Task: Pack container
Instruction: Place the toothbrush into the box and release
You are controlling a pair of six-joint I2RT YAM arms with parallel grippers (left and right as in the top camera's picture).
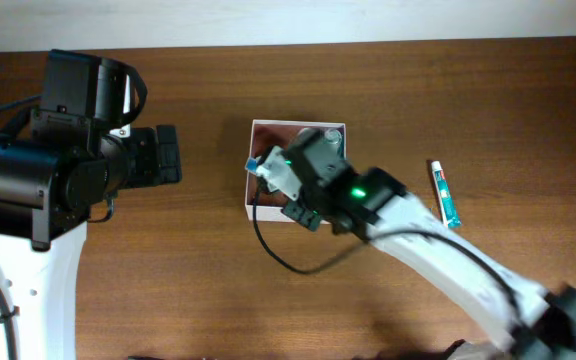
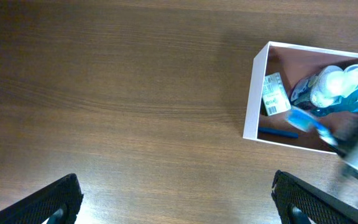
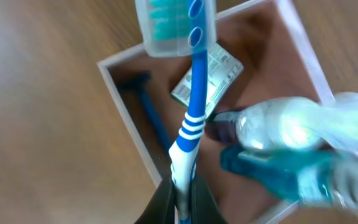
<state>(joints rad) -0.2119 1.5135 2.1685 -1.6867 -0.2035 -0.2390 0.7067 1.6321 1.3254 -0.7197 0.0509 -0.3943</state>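
I will next move my right gripper down toward the gap between the razor (image 3: pixel 153 115) and bottles and let go of the toothbrush there, because the container's bare bottom shows in it.
The container (image 1: pixel 258 127) is a square white-walled box with a pinkish-tan inside, at the table's middle; it also shows in the left wrist view (image 2: pixel 251 106) and the right wrist view (image 3: pixel 126 112). Inside lie a green-and-white carton (image 2: pixel 275 94), a blue razor (image 3: pixel 153 115) and a clear bottle of blue liquid (image 3: pixel 291 149). My right gripper (image 3: pixel 183 196) is shut on a blue-and-white toothbrush (image 3: pixel 191 118) with a clear head cap, held over the container's left part. My left gripper (image 2: pixel 173 199) is open and empty over bare wood, left of the container.
A blue-and-white toothpaste tube (image 1: pixel 445 194) lies on the table right of the container. The left arm's black body (image 1: pixel 58 140) stands at the left. A black cable (image 1: pixel 278 250) loops below the container.
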